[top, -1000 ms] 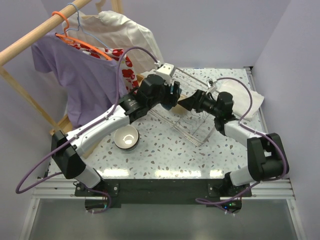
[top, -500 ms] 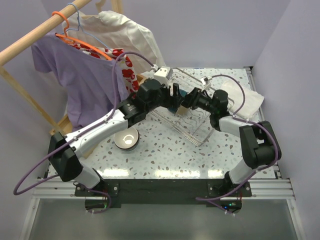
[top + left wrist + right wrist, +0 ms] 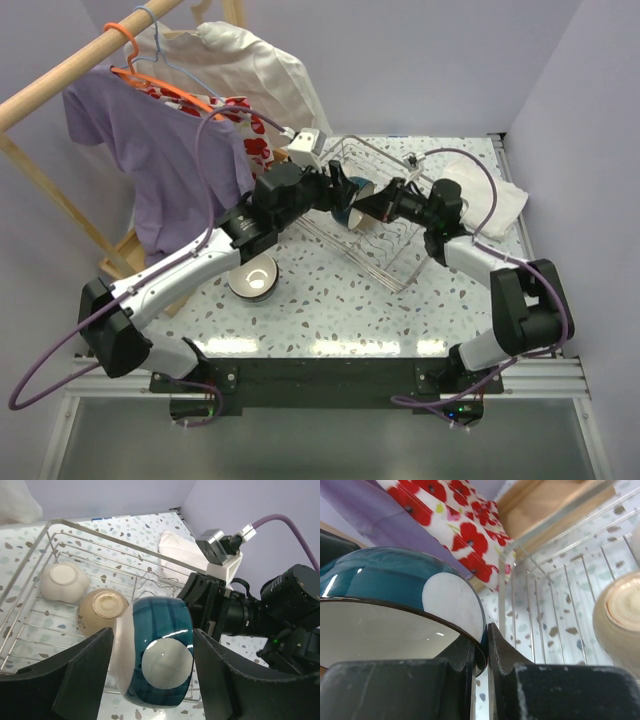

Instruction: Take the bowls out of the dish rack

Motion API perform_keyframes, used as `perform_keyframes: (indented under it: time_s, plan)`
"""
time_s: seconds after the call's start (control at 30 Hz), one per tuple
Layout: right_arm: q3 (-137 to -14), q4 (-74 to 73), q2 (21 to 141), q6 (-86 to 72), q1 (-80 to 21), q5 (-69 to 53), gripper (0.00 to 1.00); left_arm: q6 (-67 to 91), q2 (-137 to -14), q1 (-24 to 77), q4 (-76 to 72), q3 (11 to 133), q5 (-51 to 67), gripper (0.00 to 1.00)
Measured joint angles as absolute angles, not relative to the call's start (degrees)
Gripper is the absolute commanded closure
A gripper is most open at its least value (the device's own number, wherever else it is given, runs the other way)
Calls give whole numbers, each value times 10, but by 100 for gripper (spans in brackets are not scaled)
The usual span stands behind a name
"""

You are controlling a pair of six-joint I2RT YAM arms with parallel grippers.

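The robot's right gripper should move back and down, turning the teal-banded bowl (image 3: 350,198) upright onto the table next to the pale-inside bowl, where the table is empty.
A teal-banded bowl (image 3: 350,198) hangs on its side over the dish rack (image 3: 385,265). My right gripper (image 3: 372,207) is shut on its rim, one finger inside and one outside, as the right wrist view shows (image 3: 481,640). My left gripper (image 3: 152,635) has its fingers either side of the teal bowl (image 3: 160,650). In the wire rack (image 3: 115,537) lie a white bowl (image 3: 62,582) and a beige bowl (image 3: 102,607). Another bowl (image 3: 252,277) with a pale inside sits upright on the table, left of the rack.
A wooden clothes rail (image 3: 60,75) with a purple shirt (image 3: 170,170) and a poppy-print cloth stands at the back left, close to the left arm. A white cloth (image 3: 500,205) lies right of the rack. Both arms meet over the rack's left end.
My right gripper has reached in and shut on the teal bowl's rim. The left arm has shifted a little to the left; its jaws stay wide.
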State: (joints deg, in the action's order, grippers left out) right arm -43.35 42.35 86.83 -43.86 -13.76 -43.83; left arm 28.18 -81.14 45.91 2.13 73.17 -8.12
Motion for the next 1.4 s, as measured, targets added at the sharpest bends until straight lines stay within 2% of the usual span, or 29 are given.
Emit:
perform_keyframes:
  time_s: [0.07,0.27,0.5,0.77,1.07,1.4]
  plan:
    - [-434,365,849,-407,-138,-426,100,269,-799,459,21,726,-96,20]
    - [-446,149,781,-305,-147,-360,100,207,-737,459,22,698,-147,13]
    - [-536,-119,751,-226,-215,-227,100,99,-631,459,28,616,-198,1]
    - [-601,-336,749,-211,-287,-128,100,45,-484,459,79,482,-297,0]
    - [-706,-473,821,-222,-403,-45,100,38,-331,459,81,348,-377,0]
    - [-813,-532,993,-236,-520,25,100,39,-296,459,74,339,-469,0]
